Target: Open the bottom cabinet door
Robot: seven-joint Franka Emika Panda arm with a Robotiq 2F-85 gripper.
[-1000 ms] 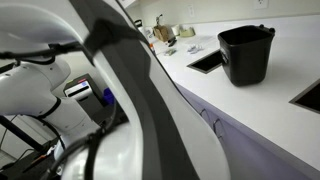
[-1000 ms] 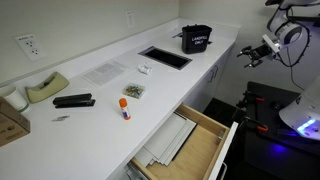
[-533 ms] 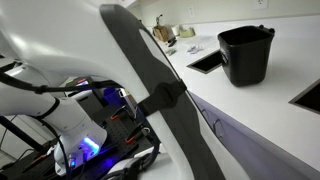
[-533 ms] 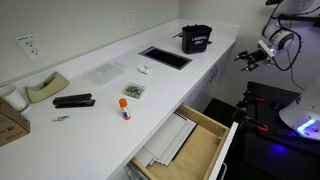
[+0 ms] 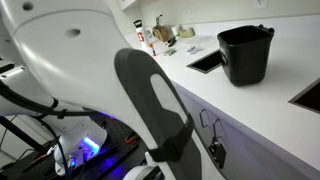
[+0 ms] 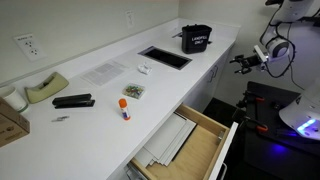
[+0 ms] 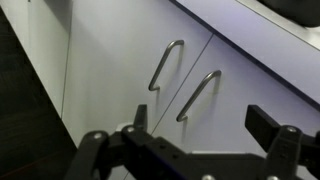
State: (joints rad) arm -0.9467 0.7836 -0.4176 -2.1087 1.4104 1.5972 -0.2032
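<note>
The gripper turns in line with the bar handle (image 7: 200, 95) and moves onto the handle's lower part next, since the handle slants in the wrist view.
In the wrist view the bottom cabinet door (image 7: 245, 85) is a flat white panel with a slim metal bar handle (image 7: 200, 95) near its left edge; the picture is tilted. It looks shut. Its twin door (image 7: 105, 50) lies beside it with its own handle (image 7: 165, 66). My gripper (image 7: 203, 125) is open and empty, a short way in front of the doors, its fingers on either side of the lower end of the bar handle. In an exterior view the gripper (image 6: 240, 62) hangs beside the cabinet fronts at the counter's far end.
A white-fronted drawer (image 6: 190, 135) with a wood interior stands pulled out below the counter. A black bucket (image 5: 245, 52) stands on the white countertop (image 6: 100, 95) by a rectangular opening (image 6: 165, 57). My own arm (image 5: 150, 90) blocks much of an exterior view. Stapler, bottle and small items lie on the counter.
The gripper has dropped from counter height toward the cabinet fronts and come closer to them. The arm has swung across an exterior view.
</note>
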